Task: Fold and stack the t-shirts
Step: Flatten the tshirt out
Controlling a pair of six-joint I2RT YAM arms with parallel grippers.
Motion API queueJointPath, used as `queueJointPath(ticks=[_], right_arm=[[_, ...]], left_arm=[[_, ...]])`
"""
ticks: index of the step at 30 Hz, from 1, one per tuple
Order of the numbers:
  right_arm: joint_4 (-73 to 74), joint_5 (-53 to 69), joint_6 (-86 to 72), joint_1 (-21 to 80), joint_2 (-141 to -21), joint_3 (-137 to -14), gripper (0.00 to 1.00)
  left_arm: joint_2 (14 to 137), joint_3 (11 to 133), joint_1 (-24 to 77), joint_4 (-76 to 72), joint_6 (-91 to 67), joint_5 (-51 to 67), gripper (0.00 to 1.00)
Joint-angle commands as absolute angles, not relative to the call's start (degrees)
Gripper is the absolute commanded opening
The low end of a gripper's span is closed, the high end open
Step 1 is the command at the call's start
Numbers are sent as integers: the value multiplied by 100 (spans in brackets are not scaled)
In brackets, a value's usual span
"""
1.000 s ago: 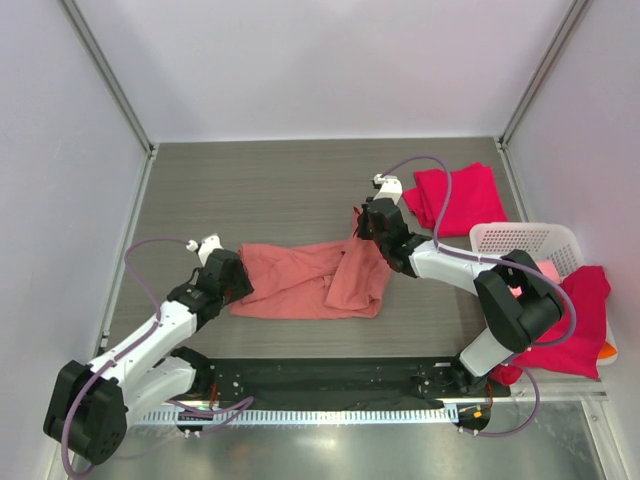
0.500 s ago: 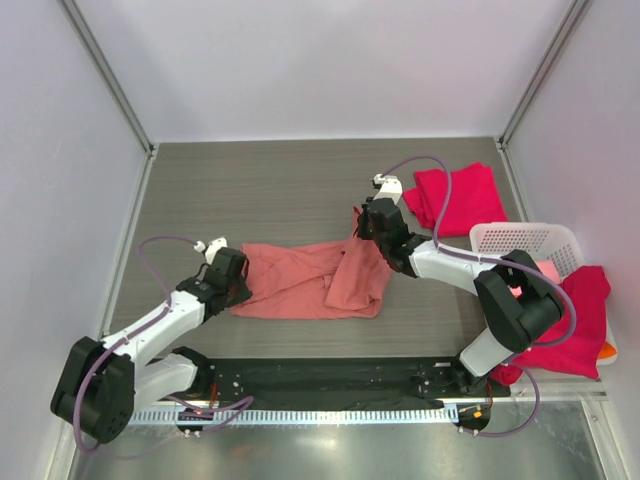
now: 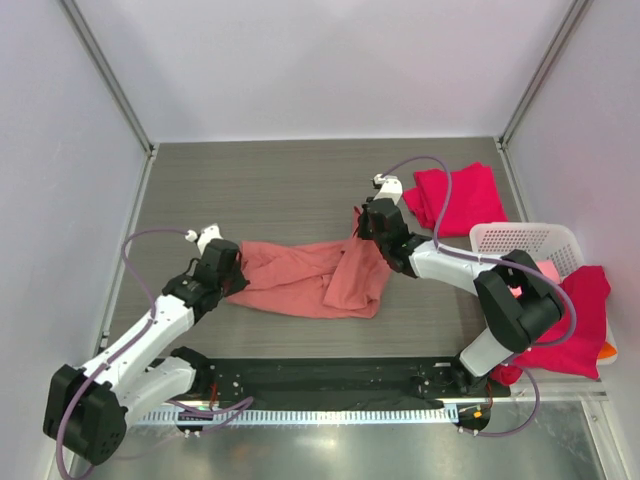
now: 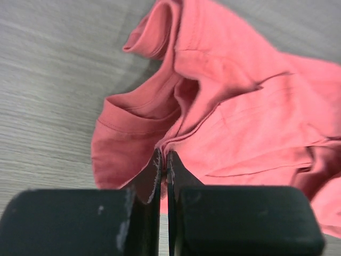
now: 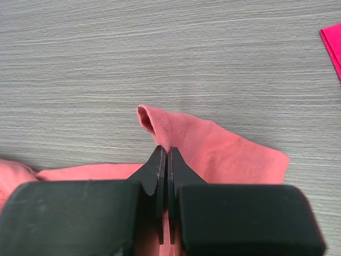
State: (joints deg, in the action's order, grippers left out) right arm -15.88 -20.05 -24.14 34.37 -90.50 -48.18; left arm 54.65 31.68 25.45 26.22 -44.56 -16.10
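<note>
My right gripper pulls the t-shirt's fold back and to the right in the top view onto bare table next and releases, as the t-shirt lies crumpled.
A salmon-pink t-shirt (image 3: 300, 282) lies crumpled across the middle of the table. My left gripper (image 3: 234, 274) is shut on a fold at its left end; in the left wrist view the jaws (image 4: 163, 156) pinch a ridge of the pink cloth (image 4: 240, 106). At the shirt's upper right corner, my right gripper (image 3: 366, 230) is shut on a raised fold, seen in the right wrist view as the tips (image 5: 164, 150) clamping the cloth (image 5: 224, 149). A folded crimson-red t-shirt (image 3: 455, 198) lies at the back right.
A white lattice basket (image 3: 520, 238) stands at the right edge, with a red t-shirt (image 3: 575, 320) draped over its front, light pink cloth (image 3: 548, 270) inside and a bit of orange (image 3: 608, 350) beside it. The crimson shirt's corner (image 5: 333, 42) shows in the right wrist view.
My left gripper has closed on the shirt's left end and drawn that end slightly up and back. The right arm and its grip are unchanged.
</note>
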Motion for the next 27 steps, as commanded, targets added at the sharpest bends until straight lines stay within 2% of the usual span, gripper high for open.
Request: queueJointPath(ticks=[1,9,14,23,27], right_arm=[[-1872,-2294,-2461,3419,-8728,-4799,1],[-1179,-2751,-2663,3349,-8025,-4912,1],[-352,-2470,-2909,3287,-7752,-5045,1],[-246,-2100,-3041,3287,-7717,-4404,1],[-737,-2092,-2971,3287,-7734,-4079,1]], left_arm=[[5239,3612,2549,2997,-4403,-1969,0],[5133,4131,2558,3322,-4509,-1995,0],[5168,3868,2558,3226,-4474,-1960,0],[5431,3094,2558,2523,-4447,-1872,7],[5695,3085,2558,2347,-4316,-1749,19]])
